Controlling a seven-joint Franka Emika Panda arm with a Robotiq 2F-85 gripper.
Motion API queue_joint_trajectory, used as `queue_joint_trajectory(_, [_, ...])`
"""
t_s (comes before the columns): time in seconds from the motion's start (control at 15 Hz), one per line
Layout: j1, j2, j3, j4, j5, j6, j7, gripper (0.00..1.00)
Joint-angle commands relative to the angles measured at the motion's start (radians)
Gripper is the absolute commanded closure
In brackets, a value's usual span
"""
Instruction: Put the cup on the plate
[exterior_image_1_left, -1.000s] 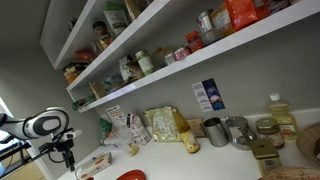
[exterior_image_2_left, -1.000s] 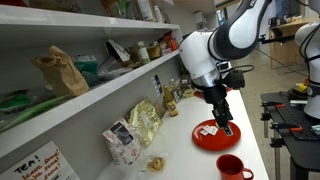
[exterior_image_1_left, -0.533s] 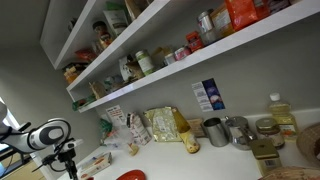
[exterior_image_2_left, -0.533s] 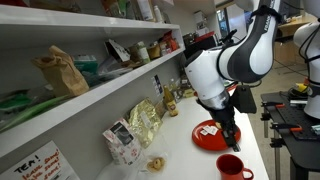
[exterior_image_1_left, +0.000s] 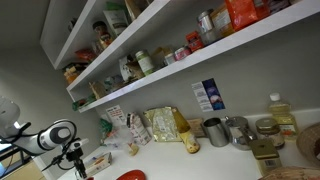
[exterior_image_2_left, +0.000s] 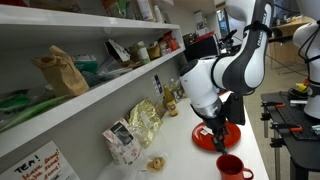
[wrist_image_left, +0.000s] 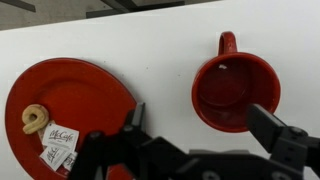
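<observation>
My gripper should next go down onto the near side of the cup, with one finger inside and one outside. The cup's opening and the gap beside the plate (wrist_image_left: 75, 95) leave room for that.
The red cup (wrist_image_left: 236, 92) stands upright and empty on the white counter, its handle pointing away from me in the wrist view. It also shows in an exterior view (exterior_image_2_left: 234, 167) at the bottom. The red plate (wrist_image_left: 75, 95) lies left of the cup in the wrist view and holds a small pastry and McCafé sugar packets; in an exterior view (exterior_image_2_left: 238, 136) my arm partly hides it. A sliver of it shows in an exterior view (exterior_image_1_left: 130, 176). My gripper (wrist_image_left: 205, 118) is open, hovering above the counter, one finger over the plate's edge, the other past the cup's right side. The gripper (exterior_image_2_left: 221, 141) is empty.
Food packets (exterior_image_2_left: 143, 122) and a bag (exterior_image_2_left: 121, 143) lean on the wall behind the counter. Shelves above hold jars and packages (exterior_image_1_left: 137, 62). Grey metal canisters (exterior_image_1_left: 227, 131) stand further along the counter. Other equipment (exterior_image_2_left: 292, 105) stands beyond the counter's edge.
My arm has moved along the counter from above the plate toward the cup and dropped lower. The cup and plate have not moved.
</observation>
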Motion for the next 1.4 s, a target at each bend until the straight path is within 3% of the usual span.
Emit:
queue_joint_trajectory(0.0, [0.02, 0.07, -0.031, 0.067, -0.026, 0.002, 0.033, 0.0])
queue_joint_trajectory(0.8, [0.02, 0.172, -0.057, 0.112, 0.007, -0.014, -0.009, 0.0])
queue_joint_trajectory(0.87, [0.019, 0.175, -0.059, 0.113, 0.007, -0.018, -0.013, 0.25])
queue_joint_trajectory(1.0, [0.02, 0.179, -0.065, 0.112, 0.002, -0.019, -0.018, 0.33])
queue_joint_trajectory(1.33, [0.013, 0.179, -0.073, 0.101, 0.008, -0.022, -0.022, 0.72])
